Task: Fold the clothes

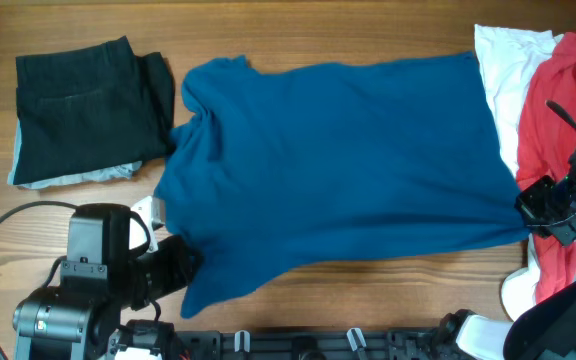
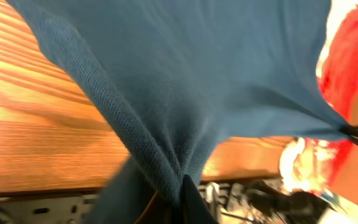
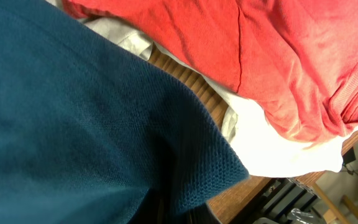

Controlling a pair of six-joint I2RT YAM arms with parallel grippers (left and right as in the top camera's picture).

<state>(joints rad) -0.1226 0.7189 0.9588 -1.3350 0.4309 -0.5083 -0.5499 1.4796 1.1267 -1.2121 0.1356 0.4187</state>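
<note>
The raised hem in my right gripper goes outward and down onto the shirt's flat cloth (image 1: 486, 155) (image 3: 101, 65) beside the white garment next, and is released there.
The dark blue shirt (image 1: 338, 160) lies spread across the middle of the wooden table, collar end to the left. My left gripper (image 1: 186, 262) is shut on its near left corner; in the left wrist view the cloth (image 2: 166, 93) bunches down into the jaws. At the near right corner my right gripper (image 1: 530, 208) is shut on the shirt's edge (image 3: 229, 168), which is pinched between the fingertips. A red garment (image 1: 558, 120) lies on a white one (image 1: 503, 80) at the right.
A folded black garment (image 1: 88, 110) rests on a pale grey one (image 1: 73, 178) at the far left. A black rail (image 1: 318, 345) runs along the table's front edge. A cable (image 1: 8, 230) loops by the left arm.
</note>
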